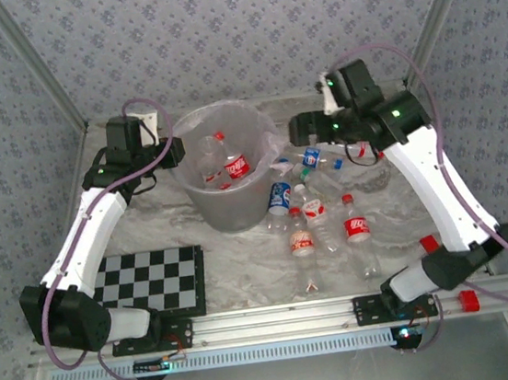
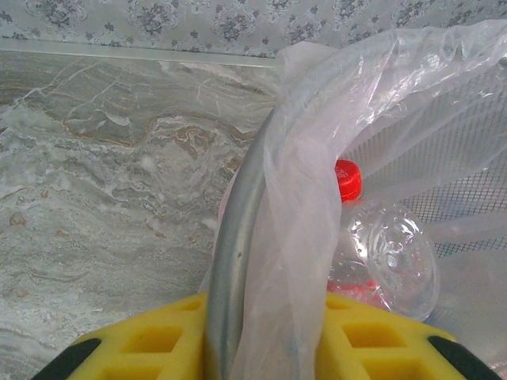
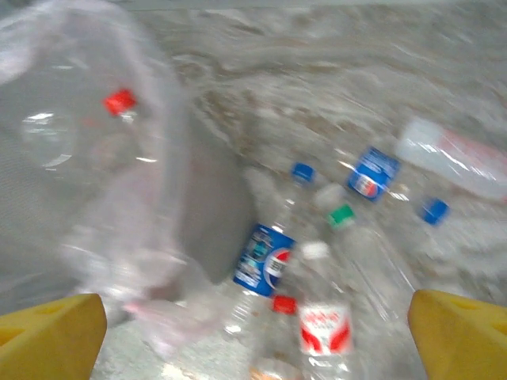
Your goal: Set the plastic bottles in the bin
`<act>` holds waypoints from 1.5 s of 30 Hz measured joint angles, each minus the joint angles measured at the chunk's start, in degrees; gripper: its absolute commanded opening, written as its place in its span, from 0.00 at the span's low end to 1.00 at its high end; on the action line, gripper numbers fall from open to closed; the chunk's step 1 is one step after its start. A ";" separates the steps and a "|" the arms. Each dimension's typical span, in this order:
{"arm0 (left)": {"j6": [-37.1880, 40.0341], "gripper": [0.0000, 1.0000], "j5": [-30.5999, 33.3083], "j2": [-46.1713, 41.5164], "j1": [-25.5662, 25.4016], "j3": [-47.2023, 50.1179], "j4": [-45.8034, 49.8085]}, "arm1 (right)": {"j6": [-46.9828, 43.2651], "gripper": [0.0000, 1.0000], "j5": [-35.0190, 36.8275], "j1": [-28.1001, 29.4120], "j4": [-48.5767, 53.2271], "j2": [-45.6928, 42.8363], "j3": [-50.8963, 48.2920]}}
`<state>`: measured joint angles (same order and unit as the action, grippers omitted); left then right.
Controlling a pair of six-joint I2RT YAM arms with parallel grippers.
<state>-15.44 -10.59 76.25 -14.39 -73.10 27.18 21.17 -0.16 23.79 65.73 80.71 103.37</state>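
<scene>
The bottle with the red label near the bar is apart from the others, so my right gripper should next move back toward the base and down onto the bottle's red label.
The grey bin [image 1: 229, 210], lined with a crinkly clear bag, stands at the middle back of the table. Inside it lie plastic bottles, one with a red label [image 1: 235, 165]. My left gripper [image 1: 173, 152] is shut on the bin's left rim. In the left wrist view its yellow jaws [image 2: 265, 317] clamp the rim [image 2: 238, 253] and bag, with a red-capped bottle [image 2: 384, 257] inside. My right gripper [image 1: 295, 131] hangs open just right of the bin, above several loose bottles [image 1: 302, 240]. Below that open gripper [image 3: 257, 332] lie a blue-label bottle [image 3: 265, 257] and a red-label one [image 3: 323, 326], beside the bin [image 3: 214, 226].
A black-and-white checkered mat [image 1: 149, 279] lies at the front left. Small red pieces [image 1: 428, 243] [image 1: 469, 301] sit near the right arm's base. Patterned walls close the back and sides. A metal rail runs along the near edge.
</scene>
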 measured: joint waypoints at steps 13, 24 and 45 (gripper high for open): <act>-0.02 0.33 -0.09 0.02 0.00 0.00 0.02 | 7.85 0.84 -0.72 -11.98 3.02 -8.26 -40.13; 0.00 0.34 -0.09 0.02 0.00 0.00 0.02 | 9.53 0.80 -3.43 -12.94 -5.95 -0.20 -54.10; -0.02 0.34 -0.04 0.02 0.00 0.00 0.02 | 8.44 0.53 -2.05 -15.72 -7.67 -2.38 -50.97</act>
<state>-15.46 -10.63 76.27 -14.39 -73.10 27.20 29.61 -2.22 8.08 58.06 78.32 52.40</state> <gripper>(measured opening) 0.336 0.568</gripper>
